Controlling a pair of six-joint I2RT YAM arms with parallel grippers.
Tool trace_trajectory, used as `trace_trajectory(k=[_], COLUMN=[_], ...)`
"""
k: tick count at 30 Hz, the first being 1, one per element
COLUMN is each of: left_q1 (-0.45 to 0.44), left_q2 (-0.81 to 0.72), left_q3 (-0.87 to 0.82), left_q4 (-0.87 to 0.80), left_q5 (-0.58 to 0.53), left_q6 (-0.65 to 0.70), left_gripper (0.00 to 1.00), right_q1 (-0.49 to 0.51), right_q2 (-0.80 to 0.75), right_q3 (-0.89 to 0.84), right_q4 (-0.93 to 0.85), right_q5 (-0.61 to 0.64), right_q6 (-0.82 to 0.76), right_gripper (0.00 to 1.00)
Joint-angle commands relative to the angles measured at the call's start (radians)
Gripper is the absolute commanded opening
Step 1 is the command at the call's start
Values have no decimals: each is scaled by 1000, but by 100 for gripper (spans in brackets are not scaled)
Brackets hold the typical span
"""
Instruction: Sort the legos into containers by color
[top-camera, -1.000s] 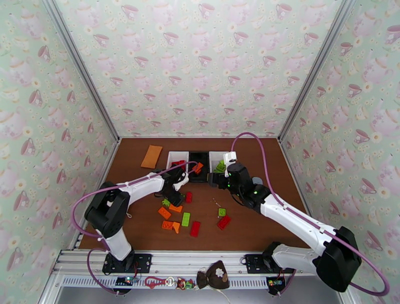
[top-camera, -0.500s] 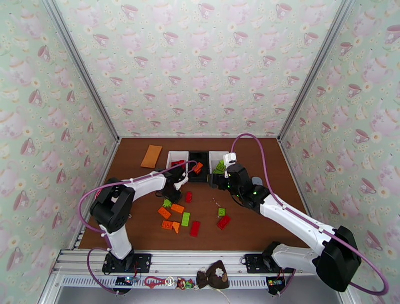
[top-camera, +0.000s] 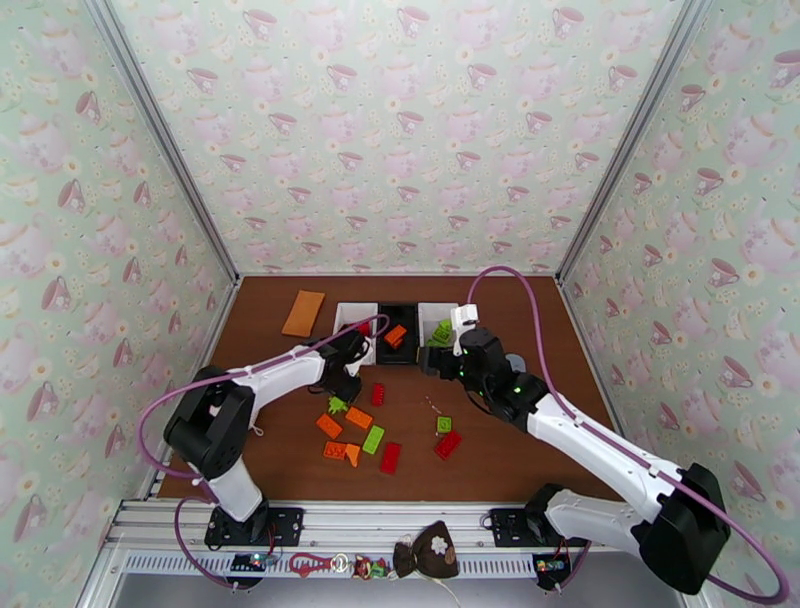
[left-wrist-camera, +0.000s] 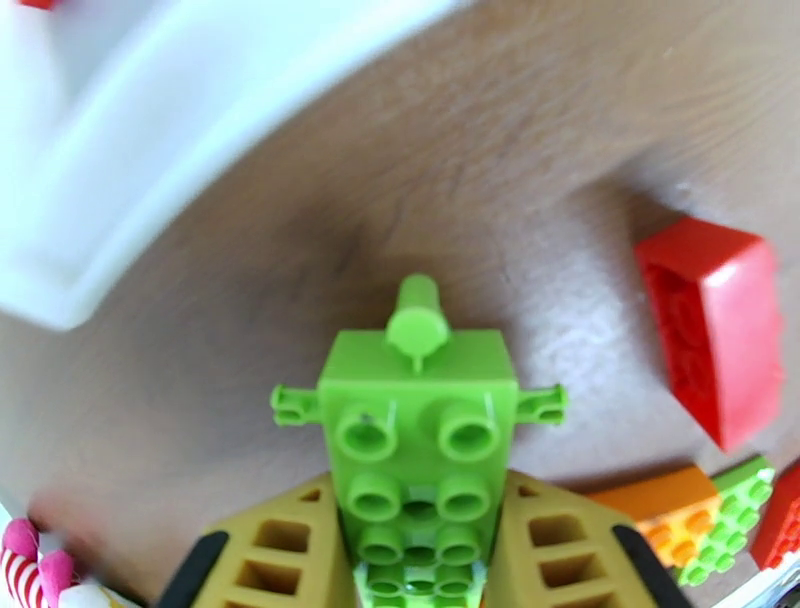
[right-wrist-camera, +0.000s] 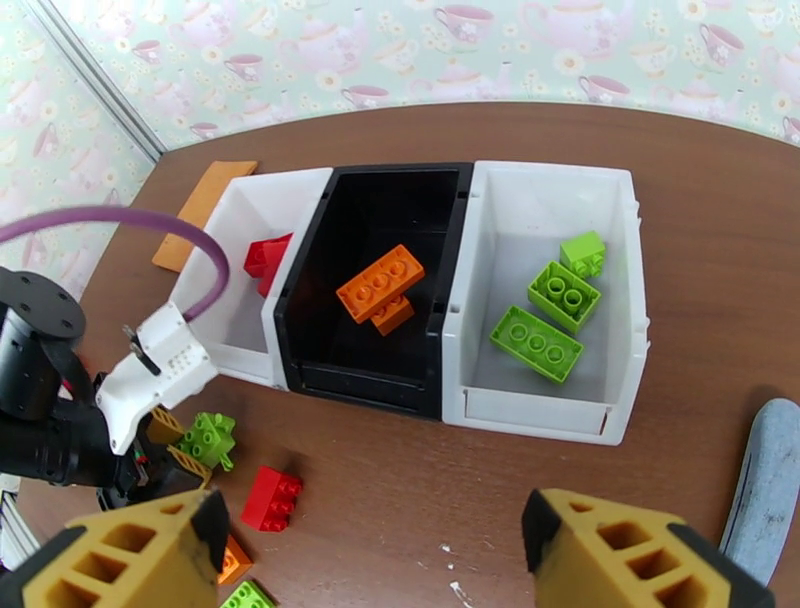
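Observation:
My left gripper should lift next and swing outward past the black container, then release over the white container with matching green legos, because that container is farther outward.
My left gripper (left-wrist-camera: 420, 515) is shut on a lime green lego (left-wrist-camera: 418, 420) with small side pegs, low over the brown table just in front of the left white container (left-wrist-camera: 150, 130). From above, that gripper (top-camera: 342, 390) and its green lego (top-camera: 337, 405) sit left of centre. The three containers stand in a row: a white one (right-wrist-camera: 235, 205) with red legos, a black one (right-wrist-camera: 395, 175) with orange legos (right-wrist-camera: 381, 284), and a white one (right-wrist-camera: 555, 172) with three green legos (right-wrist-camera: 537, 343). My right gripper (right-wrist-camera: 385, 560) hangs open above the table in front of them.
Loose red, orange and green legos lie in the middle of the table, among them a red one (top-camera: 378, 394), a green one (top-camera: 373, 438) and a red one (top-camera: 448, 444). A flat orange card (top-camera: 303, 312) lies at the back left. A grey-blue object (right-wrist-camera: 765, 490) lies right of the containers.
My left gripper has closed on the green lego, and its arm has shifted a little. The right arm has barely moved.

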Motion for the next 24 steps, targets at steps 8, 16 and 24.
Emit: trace_trajectory(k=[8,16,24], left_q1=[-51,-116,-160], left_q2=[-191,-52,214], left_q3=[-62,74,373], left_q4=[437,689,630], left_q5=[39,43,-77], left_q6=[-98,-136,-343], left_gripper=[22,20,18], right_q1=[3,3,3], right_q2=[-121,-217,-280], right_q3=[-37,-42,-36], right_q4=[-60,-136,-190], right_q5=[-79,21,86], right_q6=[-61,-88,-96], right_gripper=[85,86,86])
